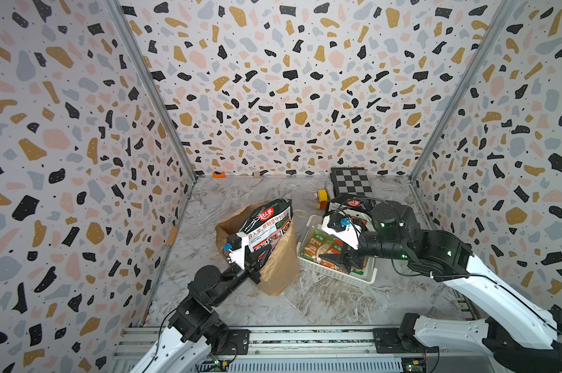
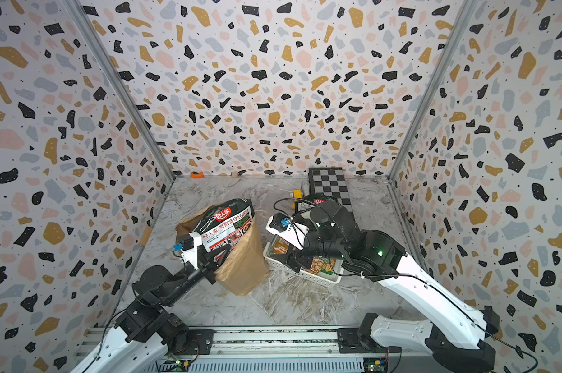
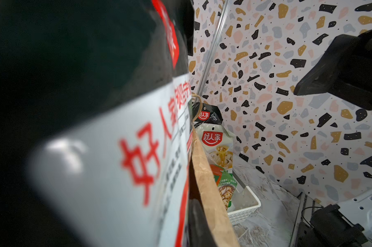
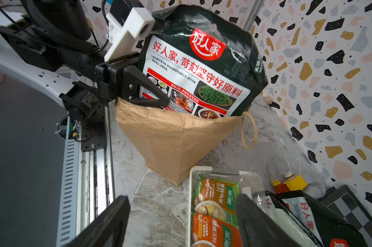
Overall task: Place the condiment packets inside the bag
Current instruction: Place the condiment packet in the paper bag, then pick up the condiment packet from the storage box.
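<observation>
My right gripper is on the inward side of the black-and-red packet, which sticks up behind the others in the basket [image 1: 331, 271]. It should move outward next, away from the bag, onto the packet's edge.
The bag [image 1: 279, 261] stands open on the marble table. A large black-and-red condiment packet [image 1: 266, 226] stands upright in its mouth, the upper half sticking out. My left gripper [image 1: 258, 258] is at the packet's lower corner by the bag's rim. One finger [image 4: 146, 89] lies across the packet's front and the other is behind it, gripping the packet. My right gripper [image 4: 182, 226] is open wide over the near edge of the white basket [image 1: 331, 271]. That basket holds green-and-orange packets [image 4: 215, 196] and another black-and-red packet [image 4: 309, 213].
A checkerboard [image 1: 350, 182] lies at the back right, with small yellow and red bottles [image 1: 321, 198] beside it. An orange object [image 1: 219, 174] sits at the back wall. Patterned walls close three sides, and the arms' metal rail [image 1: 305, 336] runs along the front.
</observation>
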